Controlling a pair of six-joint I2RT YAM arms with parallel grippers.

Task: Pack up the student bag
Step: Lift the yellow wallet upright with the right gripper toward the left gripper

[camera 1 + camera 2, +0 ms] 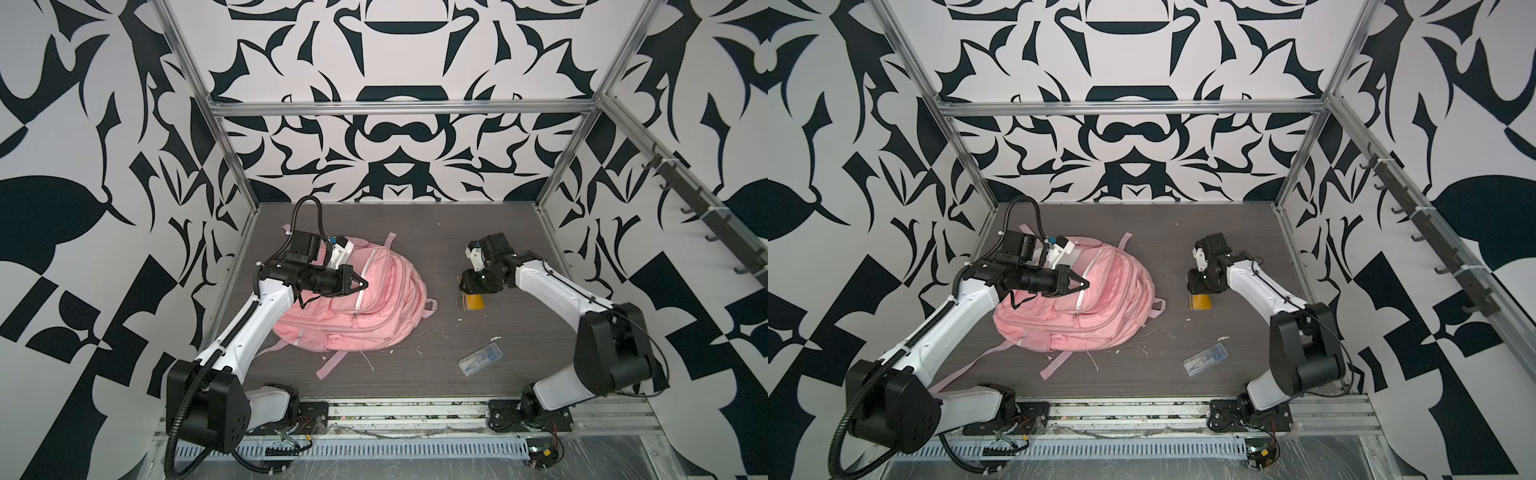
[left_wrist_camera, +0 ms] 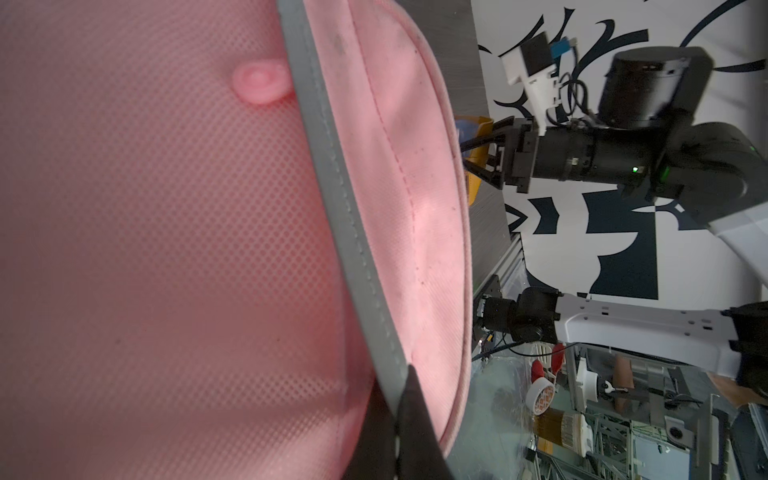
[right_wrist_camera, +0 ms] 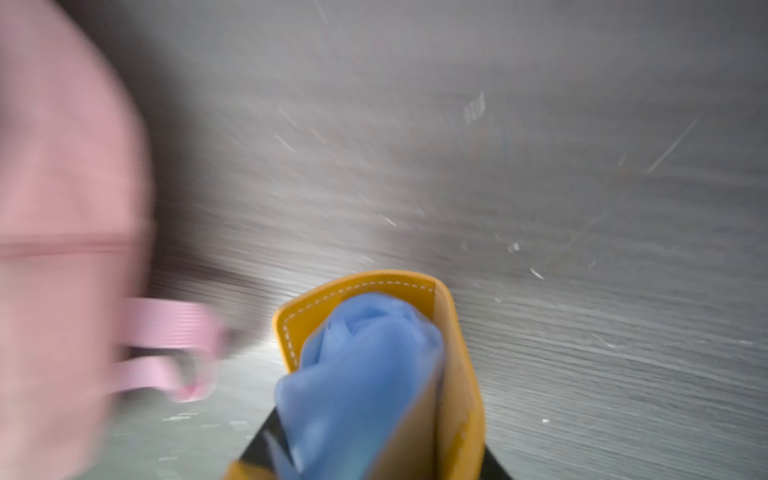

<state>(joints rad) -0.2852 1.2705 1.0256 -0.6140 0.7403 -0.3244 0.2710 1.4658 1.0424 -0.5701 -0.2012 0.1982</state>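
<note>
The bag's pink front [image 2: 424,264] is below my left gripper, so I will lower my left gripper toward it. The grey reflective strip [image 2: 332,166] will then be released by my left gripper, because that flap edge is held up.
The student bag [image 1: 365,316] [image 1: 1100,316], a big pink backpack, lies on the left half of the table in both top views. My left gripper [image 1: 365,285] [image 2: 405,399] is shut on the bag's grey reflective strip [image 2: 332,166] and holds that flap edge up, with pink mesh filling the left wrist view. Right of the bag, my right gripper [image 1: 467,286] [image 3: 374,436] is shut on a yellow stitched pouch [image 1: 474,302] [image 3: 457,353] with something blue [image 3: 357,365] bulging from it. The pouch looks sharp in the right wrist view while the table behind it is blurred.
A clear plastic box [image 1: 481,360] [image 1: 1206,357] with blue items lies at the front right of the dark table [image 1: 457,232]. Loose pink straps [image 1: 332,365] trail from the bag toward the front edge. Metal frame posts [image 1: 552,183] stand at the table's corners.
</note>
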